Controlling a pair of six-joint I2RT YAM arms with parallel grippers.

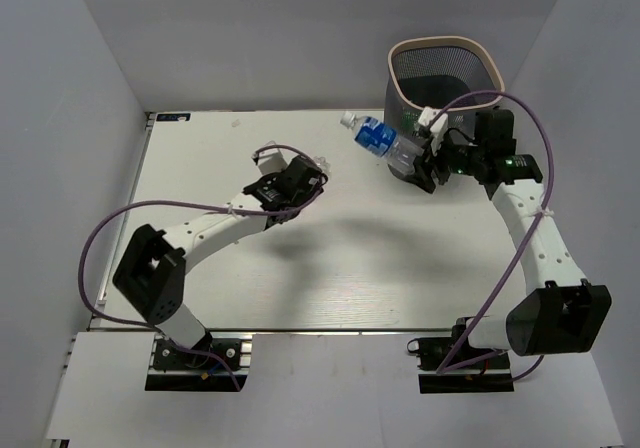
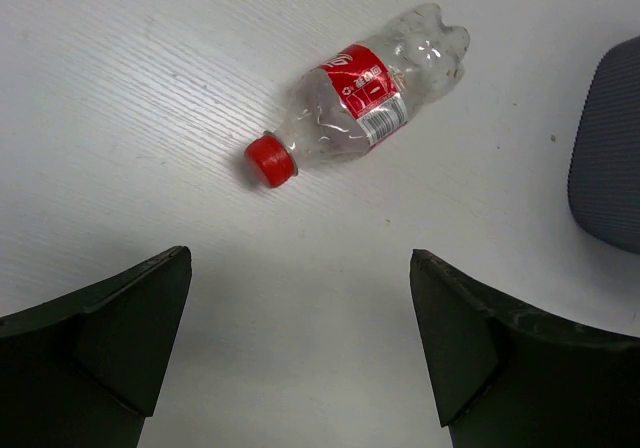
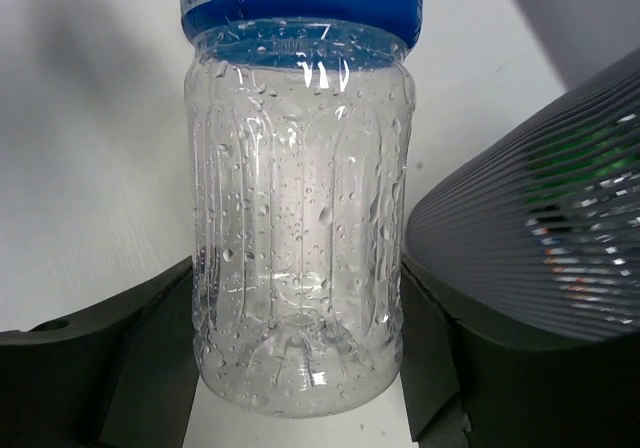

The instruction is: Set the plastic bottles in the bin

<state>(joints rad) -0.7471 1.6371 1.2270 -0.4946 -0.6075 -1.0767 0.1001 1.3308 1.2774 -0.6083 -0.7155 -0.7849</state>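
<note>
My right gripper next needs to rise, then move outward over the bin's opening point(image 1: 446, 72) to release the bottle, which hangs outside, beside the bin's mesh side.
My right gripper point(image 1: 424, 163) is shut on the base of a clear plastic bottle with a blue label point(image 1: 377, 137). It holds the bottle off the table, cap pointing left, just beside the wall of the dark mesh bin point(image 1: 445, 68). In the right wrist view the bottle point(image 3: 300, 218) sits between both fingers point(image 3: 150, 353) and the bin point(image 3: 540, 218) is close on the right. My left gripper point(image 1: 303, 181) is open over the table's middle. In the left wrist view a clear bottle with a red cap and red label point(image 2: 360, 98) lies on the table ahead of the open gripper point(image 2: 300, 308).
The white table point(image 1: 400, 268) is walled by grey panels at the back and sides. The bin's wall shows at the right edge of the left wrist view point(image 2: 610, 148). Purple cables loop from both arms.
</note>
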